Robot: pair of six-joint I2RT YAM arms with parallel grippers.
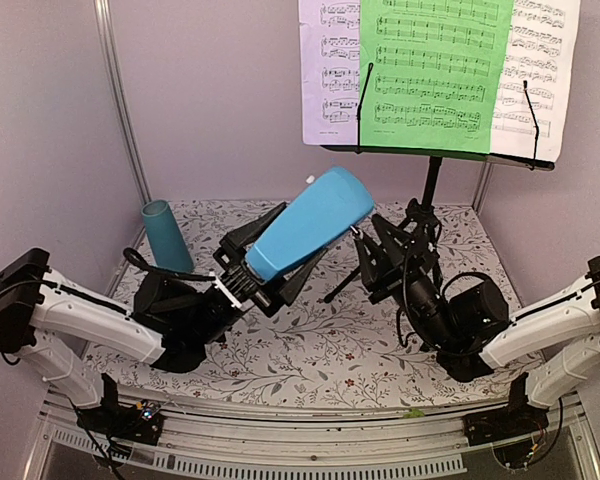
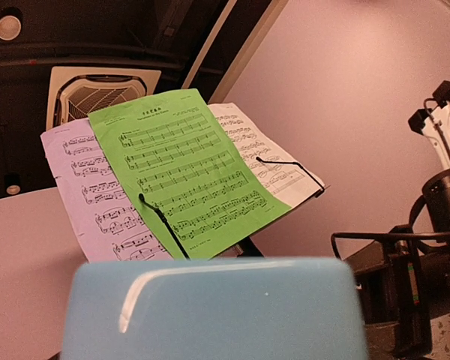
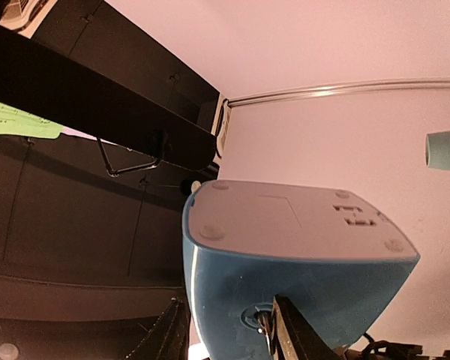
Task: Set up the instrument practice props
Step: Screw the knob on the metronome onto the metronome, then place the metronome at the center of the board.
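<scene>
Next, the left gripper turns the metronome's wide base downward, as the base points up, goes down to the bare flowered tablecloth below it and releases.
The blue metronome [image 1: 310, 225] is held in the air, tilted, wide base up and to the right. My left gripper [image 1: 252, 278] is shut on its narrow end; its body fills the bottom of the left wrist view [image 2: 210, 311], hiding the fingers. My right gripper [image 1: 373, 250] is open just beside the wide end. In the right wrist view the grey base [image 3: 292, 221] shows, and one of the fingers [image 3: 292, 334] lies next to the winding key on the blue side. The black music stand [image 1: 435, 158] stands at the back right with a green page [image 1: 435, 70] and white pages [image 1: 330, 75] on it.
A teal cylinder cup [image 1: 165, 235] stands upright at the back left on the flowered tablecloth [image 1: 310, 350]. The stand's pole and tripod legs [image 1: 430, 205] are right behind my right gripper. A metal frame post [image 1: 120, 100] rises at the back left.
</scene>
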